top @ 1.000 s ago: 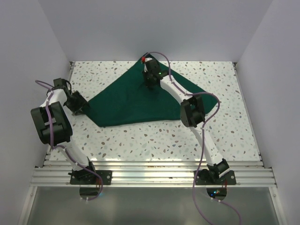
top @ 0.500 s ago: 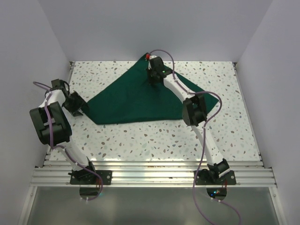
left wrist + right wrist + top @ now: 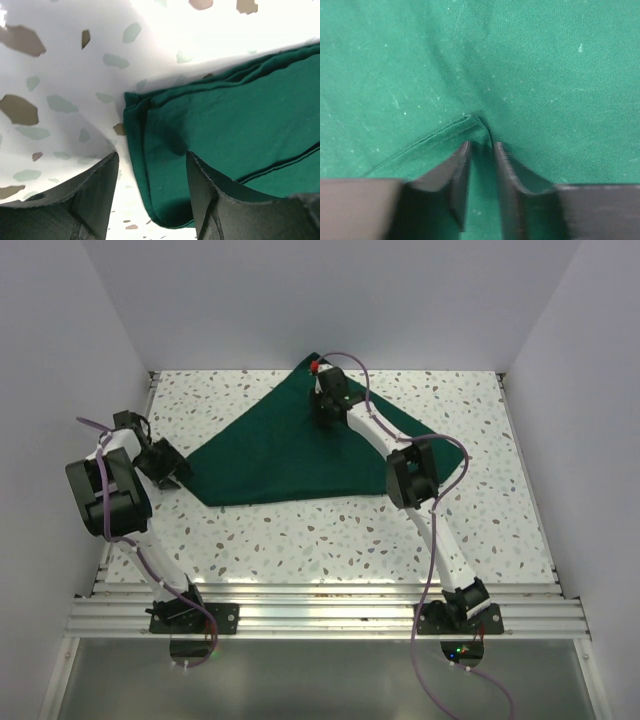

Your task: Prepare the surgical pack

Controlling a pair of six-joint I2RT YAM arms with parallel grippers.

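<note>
My left gripper needs to stay low next and close on the drape's layered edge [image 3: 188, 476] [image 3: 143, 159], with one finger by the table and one over the drape.
The surgical pack, a dark green cloth drape [image 3: 270, 455], lies folded into a triangle on the speckled table. My left gripper [image 3: 172, 472] is open at the drape's left corner. In the left wrist view the layered corner [image 3: 165, 165] lies between the two fingers [image 3: 152, 159]. My right gripper [image 3: 327, 418] is low on the drape near its far tip. In the right wrist view its fingers [image 3: 481, 146] are slightly open around a small raised fold beside a hemmed corner [image 3: 470, 124].
The speckled table [image 3: 330, 535] has white walls at the left, right and back. A ribbed metal rail [image 3: 320, 605] runs along the near edge by the arm bases. Purple cables loop off both arms.
My right gripper has shifted slightly back and to the right on the drape's far part. My left gripper stays at the left corner, with only a small shift of the arm.
</note>
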